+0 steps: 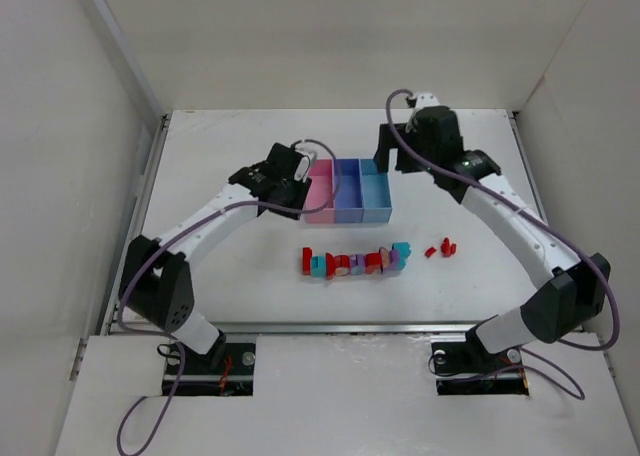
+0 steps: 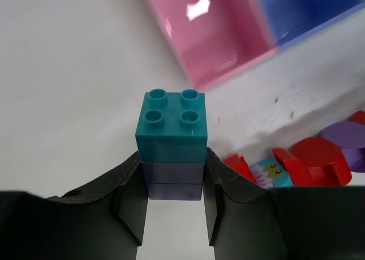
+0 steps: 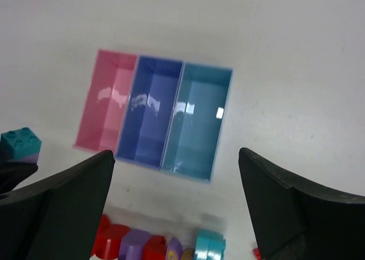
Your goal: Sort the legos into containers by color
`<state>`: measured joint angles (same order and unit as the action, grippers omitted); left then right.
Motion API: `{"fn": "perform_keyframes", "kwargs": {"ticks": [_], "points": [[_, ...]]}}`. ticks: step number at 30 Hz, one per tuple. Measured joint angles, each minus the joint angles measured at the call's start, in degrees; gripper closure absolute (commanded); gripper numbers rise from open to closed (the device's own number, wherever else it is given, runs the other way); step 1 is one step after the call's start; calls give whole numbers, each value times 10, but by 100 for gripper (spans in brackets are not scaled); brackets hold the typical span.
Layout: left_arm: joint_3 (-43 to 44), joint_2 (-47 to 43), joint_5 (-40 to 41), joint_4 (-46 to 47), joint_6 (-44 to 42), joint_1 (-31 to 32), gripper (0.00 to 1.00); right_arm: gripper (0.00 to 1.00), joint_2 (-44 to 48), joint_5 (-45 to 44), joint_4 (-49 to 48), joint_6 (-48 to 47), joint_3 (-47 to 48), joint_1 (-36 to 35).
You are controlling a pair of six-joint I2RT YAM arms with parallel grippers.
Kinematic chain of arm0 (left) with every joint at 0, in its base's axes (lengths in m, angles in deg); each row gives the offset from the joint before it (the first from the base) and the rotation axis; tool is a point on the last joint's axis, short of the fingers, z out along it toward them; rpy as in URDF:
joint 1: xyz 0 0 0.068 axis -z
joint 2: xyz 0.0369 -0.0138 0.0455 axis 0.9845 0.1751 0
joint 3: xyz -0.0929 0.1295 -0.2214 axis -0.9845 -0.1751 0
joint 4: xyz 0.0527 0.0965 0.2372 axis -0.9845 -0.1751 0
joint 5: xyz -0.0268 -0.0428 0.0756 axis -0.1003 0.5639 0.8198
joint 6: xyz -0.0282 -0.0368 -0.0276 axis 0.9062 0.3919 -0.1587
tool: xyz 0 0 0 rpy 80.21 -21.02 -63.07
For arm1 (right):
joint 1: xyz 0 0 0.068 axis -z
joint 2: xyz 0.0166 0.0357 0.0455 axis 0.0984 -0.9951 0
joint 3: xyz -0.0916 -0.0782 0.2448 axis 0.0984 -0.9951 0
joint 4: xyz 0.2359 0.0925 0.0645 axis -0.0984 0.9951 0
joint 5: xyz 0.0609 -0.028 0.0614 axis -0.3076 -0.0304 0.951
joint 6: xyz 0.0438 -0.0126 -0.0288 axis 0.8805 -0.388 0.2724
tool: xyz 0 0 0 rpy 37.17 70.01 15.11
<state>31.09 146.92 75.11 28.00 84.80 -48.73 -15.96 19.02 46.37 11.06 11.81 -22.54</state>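
The robot's left gripper next has to carry the purple brick (image 2: 174, 181) across the pink container and over the purple-blue container, because that one is to its right in the top view.
My left gripper (image 2: 173, 171) is shut on a three-brick stack, its fingers pinching two purple bricks (image 2: 174, 181) that carry a teal brick (image 2: 171, 126) on top. The stack hangs over the table just left of the pink bin (image 2: 219, 40). From above, the left gripper (image 1: 285, 183) sits beside the joined containers: pink (image 1: 320, 191), purple-blue (image 1: 347, 189) and light blue (image 1: 376, 188). My right gripper (image 3: 177, 154) is open and holds nothing, high over the bins; from above it (image 1: 386, 154) shows at their far right end. A row of legos (image 1: 352, 263) lies in front of the bins.
Two small red pieces (image 1: 440, 248) lie to the right of the row. In the left wrist view red pieces (image 2: 311, 160) and a printed light-blue piece (image 2: 271, 173) lie close by on the right. White walls enclose the table on three sides.
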Motion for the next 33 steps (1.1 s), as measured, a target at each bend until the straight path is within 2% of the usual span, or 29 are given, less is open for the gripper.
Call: {"fn": "perform_keyframes", "kwargs": {"ticks": [3, 6, 11, 16, 23, 33], "points": [[9, -63, -12, 99, -162, 15, 100, 5, 12, 97, -28, -32, 25, 50], [-3, -123, -49, 186, -297, 19, 100, 5, 24, 195, -61, -50, 38, 54], [-33, -188, -147, 284, -411, 17, 100, 5, 27, 330, -116, -43, 28, 41], [-57, -195, -205, 325, -441, 27, 100, 6, 25, 382, -148, -24, 15, 10], [-55, -151, -228, 343, -431, 35, 100, 13, 15, 411, -171, -1, 15, -24], [-54, -142, -235, 355, -395, 35, 100, 28, -23, 381, -177, 20, 15, -38]]}}
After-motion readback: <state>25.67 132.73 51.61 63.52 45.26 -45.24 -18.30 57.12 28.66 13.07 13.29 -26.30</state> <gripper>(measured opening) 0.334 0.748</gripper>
